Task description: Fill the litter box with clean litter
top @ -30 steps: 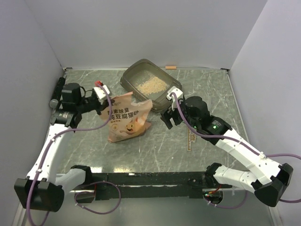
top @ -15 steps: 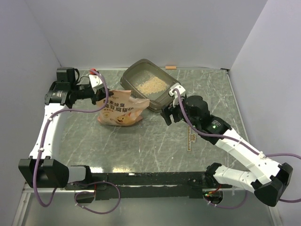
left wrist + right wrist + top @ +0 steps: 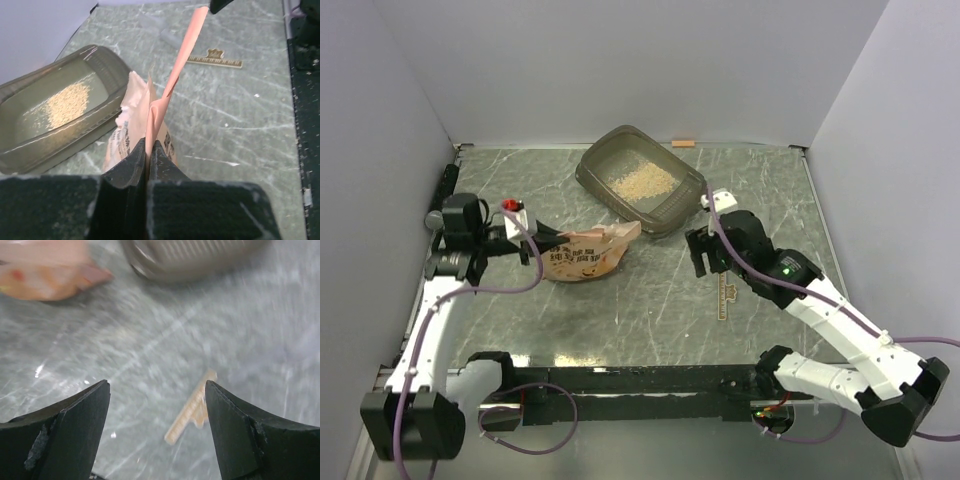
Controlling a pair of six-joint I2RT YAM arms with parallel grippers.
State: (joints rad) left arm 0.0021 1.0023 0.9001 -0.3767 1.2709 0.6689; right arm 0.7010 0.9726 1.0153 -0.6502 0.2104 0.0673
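Observation:
My left gripper draws the pink litter bag (image 3: 582, 253) back onto the bare tabletop at its near side next and releases the film, since that spot lies clear.
The grey-brown litter box (image 3: 667, 212) stands at the back centre with a patch of tan litter (image 3: 642, 181) in it. It also shows in the left wrist view (image 3: 35, 150) with the litter (image 3: 67, 102) inside. The pink litter bag (image 3: 582, 253) is held upright by my left gripper at the front left of the box. My left gripper (image 3: 534, 246) is shut on the bag's left edge; in the left wrist view the jaws (image 3: 149, 152) pinch the pink film (image 3: 134, 117). My right gripper (image 3: 706, 262) is open and empty, hovering right of the box (image 3: 157, 390).
A flat wooden strip (image 3: 723, 297) lies on the table below my right gripper, also in the right wrist view (image 3: 192, 415). A small tan piece (image 3: 683, 143) lies by the back wall. White walls close in the table at the left, back and right.
My left arm has swung down and toward the near left, and the bag has gone from raised at the box to upright and low. My right gripper has drawn back right of the box.

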